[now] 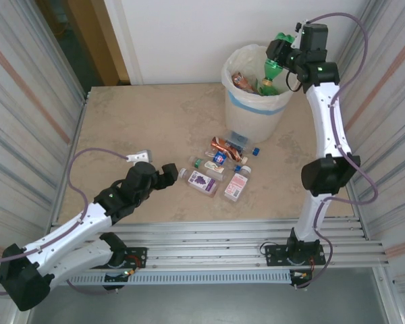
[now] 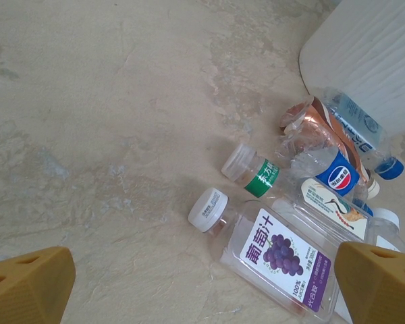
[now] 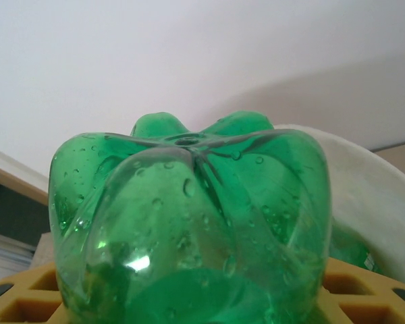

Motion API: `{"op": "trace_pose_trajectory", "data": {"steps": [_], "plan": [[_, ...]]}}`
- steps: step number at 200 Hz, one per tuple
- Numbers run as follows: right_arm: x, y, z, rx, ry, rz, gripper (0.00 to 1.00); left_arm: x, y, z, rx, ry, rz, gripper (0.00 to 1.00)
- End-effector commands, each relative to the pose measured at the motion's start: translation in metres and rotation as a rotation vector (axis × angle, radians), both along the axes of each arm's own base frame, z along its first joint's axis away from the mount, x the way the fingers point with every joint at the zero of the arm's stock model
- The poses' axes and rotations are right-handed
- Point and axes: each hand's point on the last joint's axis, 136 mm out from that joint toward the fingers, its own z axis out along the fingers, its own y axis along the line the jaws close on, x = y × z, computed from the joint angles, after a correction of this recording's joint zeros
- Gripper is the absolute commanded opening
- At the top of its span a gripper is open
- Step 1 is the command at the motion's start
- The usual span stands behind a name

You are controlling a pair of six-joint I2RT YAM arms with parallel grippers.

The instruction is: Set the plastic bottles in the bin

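The green plastic bottle will be released next, as I tilt my right gripper's fingers down and lower them toward the bottles inside the bin's opening (image 1: 254, 77) below the gripper.
My right gripper (image 1: 285, 55) is shut on a green plastic bottle (image 1: 274, 66) and holds it over the bin (image 1: 237, 101), which has other bottles inside. In the right wrist view the green bottle's base (image 3: 189, 216) sits between the yellow fingers (image 3: 27, 304), with the bin's rim (image 3: 381, 209) behind it. Several plastic bottles lie on the table in front of the bin, among them a grape-label bottle (image 1: 202, 181). My left gripper (image 1: 169, 173) hangs open just left of that bottle (image 2: 283, 260), its fingertips (image 2: 27, 283) wide apart and holding nothing.
Beside the grape-label bottle lie a green-label bottle (image 2: 253, 172), a blue-label bottle (image 2: 337, 174), a crushed copper-coloured one (image 1: 224, 145) and a pink-label one (image 1: 236, 185). A small white piece (image 1: 139, 156) lies near the left arm. Corrugated walls close both sides.
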Motion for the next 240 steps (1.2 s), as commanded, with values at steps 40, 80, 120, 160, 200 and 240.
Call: {"op": "trace_pose_trajectory", "data": {"steps": [40,80,120,160,200,240], "plan": [[0.024,0.01,-0.057,0.008,0.132,0.008,0.35,0.001,0.0,0.003,-0.021,-0.004,0.011,0.99],[0.031,0.014,-0.088,-0.022,0.194,0.02,0.38,0.002,0.0,0.003,-0.022,-0.004,0.012,0.99],[0.036,0.021,-0.111,-0.071,0.231,0.038,0.45,0.003,0.0,0.004,-0.022,-0.006,0.014,0.99],[0.039,0.024,-0.126,-0.102,0.255,0.046,0.49,0.003,0.0,0.003,-0.021,-0.005,0.014,0.99],[0.042,0.028,-0.124,-0.097,0.245,0.059,0.7,0.002,0.0,0.003,-0.021,-0.003,0.014,0.99],[0.04,0.032,-0.103,-0.09,0.204,0.071,0.87,0.002,0.0,0.004,-0.021,-0.005,0.015,0.99]]}}
